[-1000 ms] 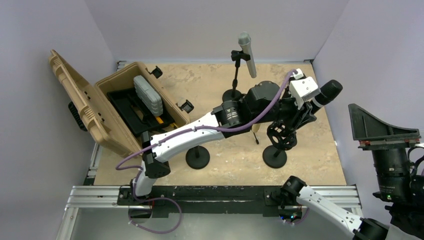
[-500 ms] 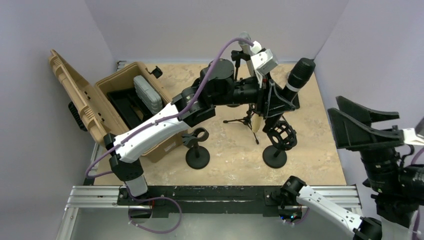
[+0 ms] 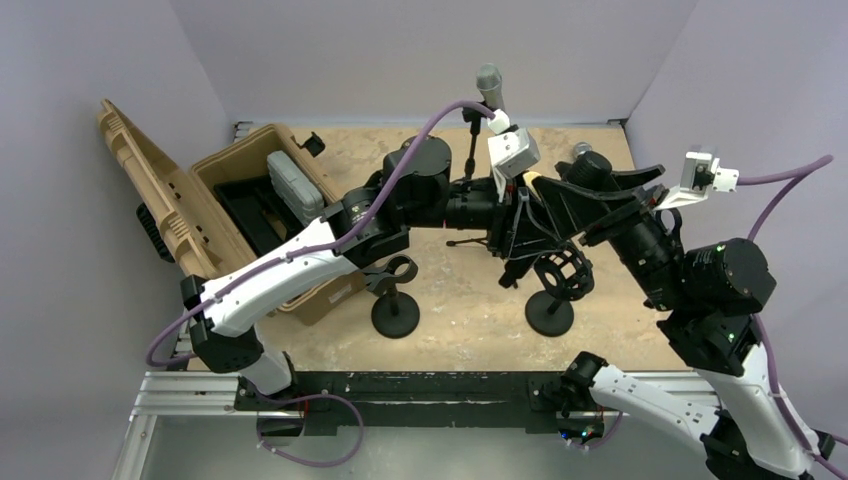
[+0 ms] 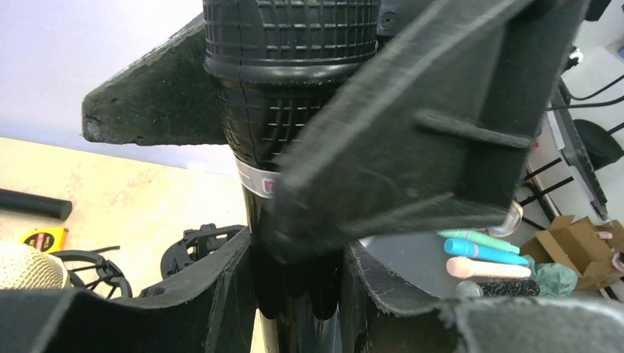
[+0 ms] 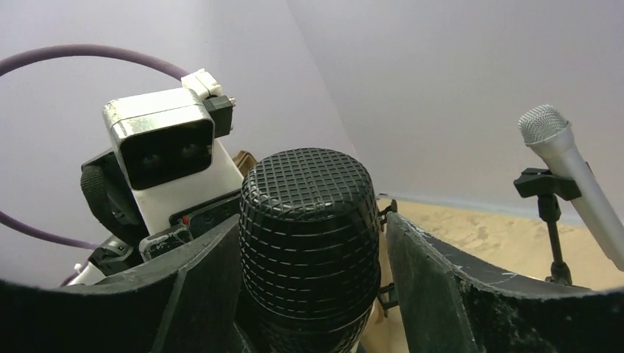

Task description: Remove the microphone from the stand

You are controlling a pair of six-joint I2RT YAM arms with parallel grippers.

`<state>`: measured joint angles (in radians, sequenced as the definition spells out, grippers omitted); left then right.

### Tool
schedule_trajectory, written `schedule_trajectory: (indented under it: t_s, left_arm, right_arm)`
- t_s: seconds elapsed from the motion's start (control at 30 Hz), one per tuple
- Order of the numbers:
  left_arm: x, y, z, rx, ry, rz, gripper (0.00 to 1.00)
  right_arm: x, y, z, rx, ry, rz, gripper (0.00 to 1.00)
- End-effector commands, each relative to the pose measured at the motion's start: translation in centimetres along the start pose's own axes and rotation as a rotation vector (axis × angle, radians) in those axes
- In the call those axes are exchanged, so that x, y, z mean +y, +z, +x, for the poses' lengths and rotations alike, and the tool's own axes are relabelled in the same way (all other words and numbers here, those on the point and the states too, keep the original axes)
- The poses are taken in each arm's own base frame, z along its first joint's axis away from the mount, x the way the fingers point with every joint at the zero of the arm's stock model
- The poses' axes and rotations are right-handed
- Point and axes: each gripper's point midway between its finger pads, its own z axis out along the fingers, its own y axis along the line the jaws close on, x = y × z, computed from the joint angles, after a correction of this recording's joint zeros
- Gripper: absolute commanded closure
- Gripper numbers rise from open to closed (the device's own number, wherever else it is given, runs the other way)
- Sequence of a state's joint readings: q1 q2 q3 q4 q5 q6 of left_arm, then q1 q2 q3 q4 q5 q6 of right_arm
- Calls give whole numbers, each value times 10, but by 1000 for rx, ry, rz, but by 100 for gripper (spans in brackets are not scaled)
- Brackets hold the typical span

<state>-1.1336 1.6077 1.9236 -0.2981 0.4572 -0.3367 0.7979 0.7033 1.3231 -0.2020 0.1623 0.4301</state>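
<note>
I will next move my left gripper to the left in the top view and down, and release the microphone on the tabletop (image 3: 426, 254) beside the tan case. The tabletop is bare there.
The black microphone (image 3: 583, 166) is off its stand and up in the air over the table's middle right. My left gripper (image 3: 542, 208) is shut on its handle; in the left wrist view my left gripper (image 4: 298, 294) pinches the shaft below the mesh head (image 4: 291, 88). My right gripper (image 3: 592, 197) is open with its fingers either side of the head. In the right wrist view my right gripper (image 5: 309, 243) flanks the head (image 5: 309, 213), with a gap on the right side. The empty shock-mount stand (image 3: 560, 275) is below.
A silver microphone (image 3: 489, 83) sits on a stand at the back, also in the right wrist view (image 5: 566, 169). A clip stand (image 3: 396, 300) is at the front centre. An open tan case (image 3: 215, 215) holding tools is at the left.
My left arm has swung the black microphone from the right back toward the centre. My right arm has come in from the right edge and set its open fingers around the microphone's head.
</note>
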Motion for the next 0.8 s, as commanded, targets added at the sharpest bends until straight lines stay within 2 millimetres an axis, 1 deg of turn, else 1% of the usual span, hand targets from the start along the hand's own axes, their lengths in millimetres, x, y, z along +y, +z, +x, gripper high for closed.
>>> schedule_trajectory:
  t_s: [0.0,0.03,0.1,0.17,0.2,0.3,0.37,0.43,0.53,0.63,0.7,0.77]
  left_arm:
    - [-10,-22,-24,-60,74,0,100]
    - [-8,-24,-24,-61,75,-7,100]
    - [-1,-29,-24,-63,73,-41,100]
    - [11,-37,-24,-64,69,-108,100]
    - [20,-43,-25,-65,65,-158,100]
    - [43,-66,-29,-72,68,-272,100]
    - [58,-83,-33,-86,59,-336,100]
    - [86,-103,-35,-100,40,-470,100]
    - [143,-141,-34,-137,-34,-776,100]
    - [195,-176,-28,-184,-125,-1037,100]
    - [226,-197,-19,-203,-200,-1175,100]
    - [253,-213,-11,-223,-262,-1298,100]
  right_arm:
    - [17,-3,-18,-69,20,-82,34]
    - [16,-3,-16,-66,23,-79,32]
    - [13,-2,-14,-65,28,-69,23]
    - [12,-2,-17,-73,29,-56,17]
    - [10,-3,-19,-82,30,-41,15]
    - [-2,-9,-37,-143,49,37,4]
    - [-9,-16,-51,-194,71,85,1]
    - [-15,-25,-65,-243,90,121,1]
    - [-19,-35,-77,-289,95,147,2]
    - [-23,-39,-81,-298,88,167,2]
    - [-25,-40,-79,-290,84,176,2]
    - [-27,-40,-76,-283,82,186,2]
